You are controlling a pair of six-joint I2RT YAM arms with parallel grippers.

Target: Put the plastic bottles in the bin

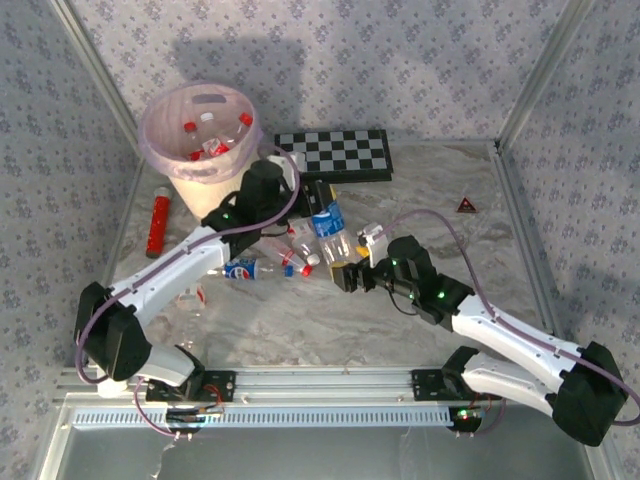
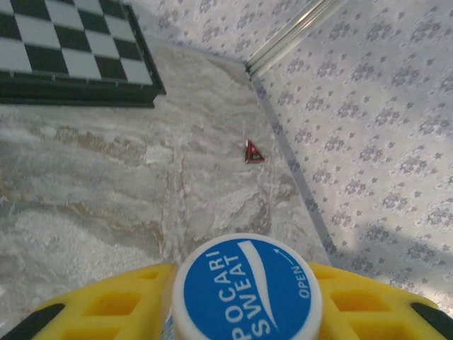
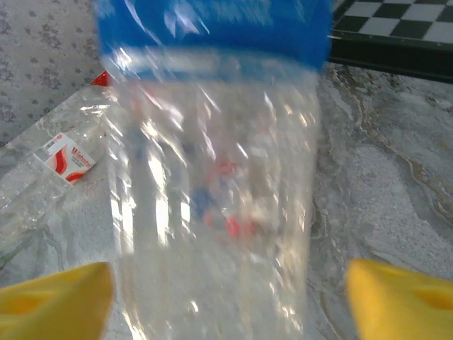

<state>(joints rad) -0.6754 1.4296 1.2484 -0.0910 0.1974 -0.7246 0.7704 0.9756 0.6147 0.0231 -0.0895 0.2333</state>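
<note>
My left gripper swings outward over the bin's pink-lined opening (image 1: pixel 205 128) next and releases the bottle inside, since my right gripper stands open.
A clear plastic bottle (image 1: pixel 329 228) with a blue label is held off the table between both arms. My left gripper (image 1: pixel 318 196) is shut on its neck; in the left wrist view the blue-and-white cap (image 2: pixel 248 289) fills the space between the yellow fingers (image 2: pixel 106 306) of that gripper (image 2: pixel 244 315). My right gripper (image 1: pixel 349 272) is open around the bottle's lower body (image 3: pixel 212 212), with a gap showing beside the right finger (image 3: pixel 400 297). The bin (image 1: pixel 172 110), pink-lined, stands at the back left with several bottles (image 1: pixel 215 145) inside. More bottles (image 1: pixel 241 268) lie under my left arm.
A chequered board (image 1: pixel 335 155) lies behind the held bottle. A long red cylinder (image 1: pixel 158 222) lies left of the bin. A small red triangle (image 1: pixel 467 205) sits at the right. A flattened bottle with a red label (image 3: pixel 67 157) lies on the table.
</note>
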